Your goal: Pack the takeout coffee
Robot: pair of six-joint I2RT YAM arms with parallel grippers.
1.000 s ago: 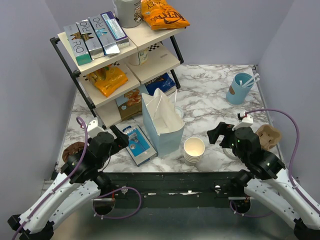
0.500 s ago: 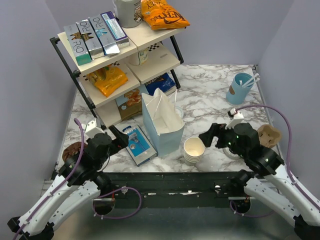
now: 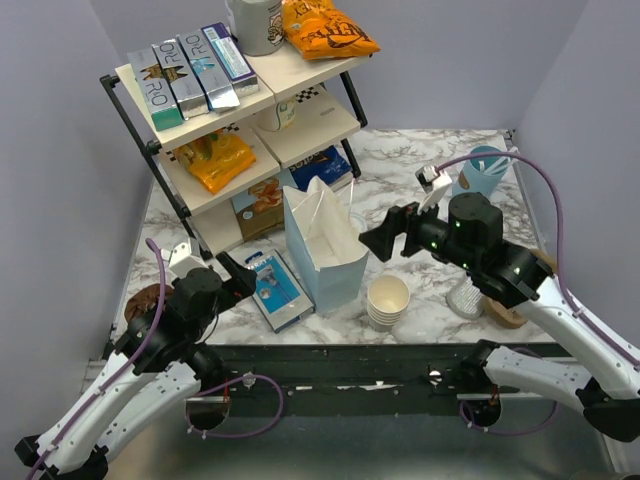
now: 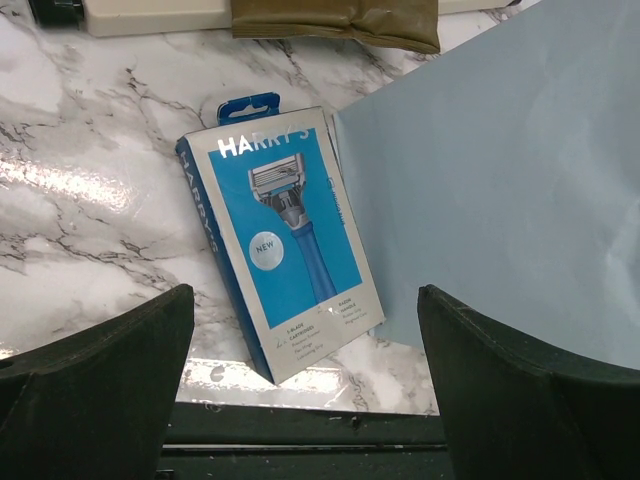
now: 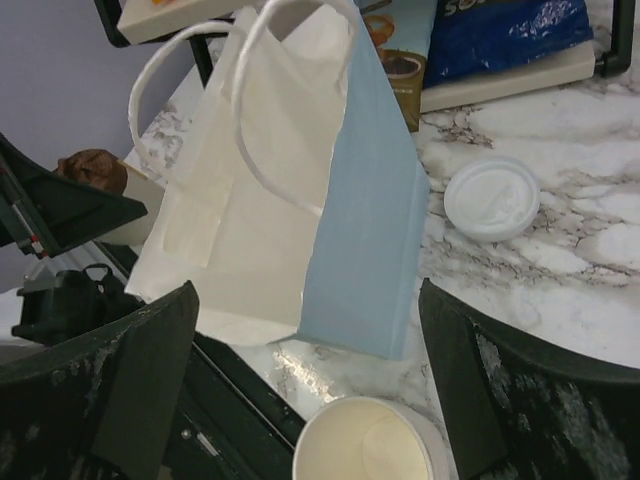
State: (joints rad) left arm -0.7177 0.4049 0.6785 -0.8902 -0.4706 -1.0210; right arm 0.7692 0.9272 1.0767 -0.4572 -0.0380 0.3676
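My open right gripper will go to the left in the top view and close on the bag's edge (image 5: 319, 222) beside the bag's handle (image 3: 349, 226), because the bag's edge stands beside the gripper.
A stack of pale lids lies at the near right beside my right arm and is partly hidden by it. A light blue paper bag (image 3: 325, 250) stands open in the middle; it also shows in the right wrist view (image 5: 300, 200) and the left wrist view (image 4: 520, 200). My right gripper (image 3: 385, 235) is open and empty, raised just right of the bag and above the stack of lidless cups (image 3: 388, 300); its own view (image 5: 307, 330) looks down on bag and stack (image 5: 365, 445). My left gripper (image 3: 235, 270) (image 4: 305, 330) is open and empty.
A blue razor box (image 3: 275, 288) (image 4: 285, 240) lies left of the bag. A loose white lid (image 5: 492, 197) lies behind the bag. A shelf rack (image 3: 240, 110) stands at the back left, a blue cup (image 3: 480, 177) at the back right, a brown carrier (image 3: 510, 312) near the stack of pale lids, and a muffin (image 3: 148, 298) at the left edge.
My right arm has swung up and to the left toward the bag, uncovering the stack of pale lids at the near right. The left arm has barely moved.
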